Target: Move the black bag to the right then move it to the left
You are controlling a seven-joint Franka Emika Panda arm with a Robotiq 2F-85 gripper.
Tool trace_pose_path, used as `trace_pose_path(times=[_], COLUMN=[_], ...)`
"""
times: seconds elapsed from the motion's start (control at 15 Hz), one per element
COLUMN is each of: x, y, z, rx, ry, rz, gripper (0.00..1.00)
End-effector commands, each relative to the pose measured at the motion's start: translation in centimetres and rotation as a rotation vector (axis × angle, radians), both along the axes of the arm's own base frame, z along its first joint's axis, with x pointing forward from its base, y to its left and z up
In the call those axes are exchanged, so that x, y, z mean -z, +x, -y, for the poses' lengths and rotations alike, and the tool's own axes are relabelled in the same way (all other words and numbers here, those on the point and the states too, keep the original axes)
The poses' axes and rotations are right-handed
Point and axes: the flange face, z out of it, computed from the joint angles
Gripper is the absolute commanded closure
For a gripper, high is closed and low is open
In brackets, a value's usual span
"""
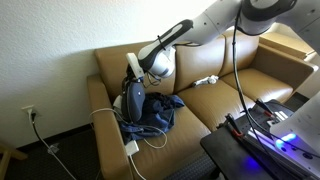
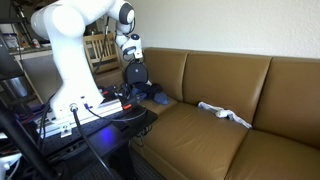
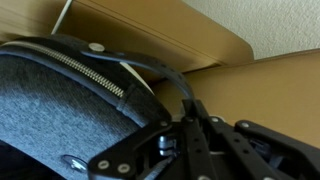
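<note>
The black bag stands on the seat against the armrest, so my gripper should next move outward toward the backrest behind the bag and let go of the strap.
The black bag stands upright at the end of the brown couch, against the armrest. In the wrist view it looks dark grey with a zipper, and its black strap runs up into my jaws. My gripper is directly above the bag and shut on the strap. In an exterior view the gripper holds the top of the bag beside the couch arm.
A blue cloth lies on the seat against the bag. A white cable and adapter lie across the armrest and seat. A white object lies on the middle cushion. A black table with electronics stands in front.
</note>
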Motion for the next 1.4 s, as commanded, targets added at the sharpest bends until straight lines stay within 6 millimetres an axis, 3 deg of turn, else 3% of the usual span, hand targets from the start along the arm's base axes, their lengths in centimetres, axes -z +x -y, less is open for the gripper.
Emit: trace_pose_path(times=[0.0,0.47,0.93,1.27,1.33], x=[1.1,3.7,6.1,6.0,5.9], y=[2.2,5.0,4.1,5.4,5.6], z=[-1.0,0.9,-1.6,-0.9,-0.7], rx=[0.039,0.128,0.088,0.108,0.105], ry=[-0.023,-0.142,-0.212,-0.259,-0.279], rz=[0.144,0.210,0.205,0.215,0.180], gripper=[0.99,0.99,0.99,0.99,0.71])
